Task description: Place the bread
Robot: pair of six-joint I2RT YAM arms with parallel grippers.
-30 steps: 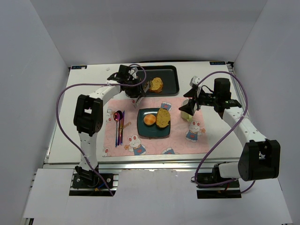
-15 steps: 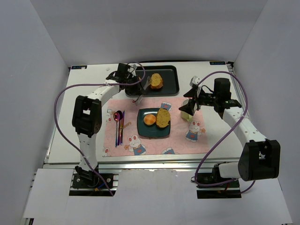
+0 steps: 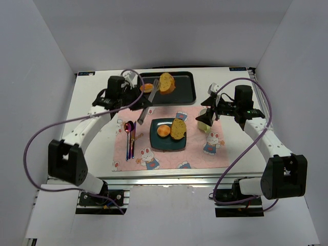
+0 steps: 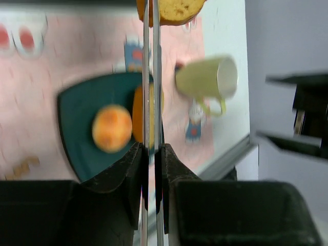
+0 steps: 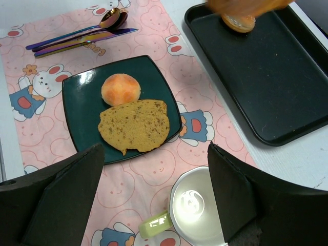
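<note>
The tongs still hold the bread slice. So the bread slice travels with my left gripper back from the black tray (image 3: 183, 95) and down toward the dark-green plate (image 3: 156, 141) next.
My left gripper (image 3: 136, 96) (image 4: 152, 149) is shut on thin metal tongs (image 3: 145, 110) (image 4: 149, 77). The tongs' tips grip a golden-brown bread slice (image 3: 166, 82) (image 4: 171, 9), held in the air over the black tray (image 3: 183, 95) (image 5: 277, 87). A small bun (image 3: 147, 87) (image 5: 238, 22) lies on the tray. The dark-green plate (image 3: 156, 141) (image 5: 84, 89) (image 4: 74, 110) holds a round bun (image 3: 163, 131) (image 5: 120, 88) (image 4: 111, 128) and a toasted slice (image 3: 178, 128) (image 5: 134, 125). My right gripper (image 3: 207, 117) (image 5: 155, 148) is open and empty over the mug.
A pale-green mug (image 3: 204, 122) (image 5: 197, 205) (image 4: 207, 78) stands on the pink rabbit placemat (image 3: 205, 154) right of the plate. A spoon and other cutlery (image 3: 129, 136) (image 5: 77, 38) lie left of the plate. White walls enclose the table.
My left arm swung back and to the left, lifting the bread slice off the tray in the tongs. The small bun on the tray came into view. The right arm has not moved.
</note>
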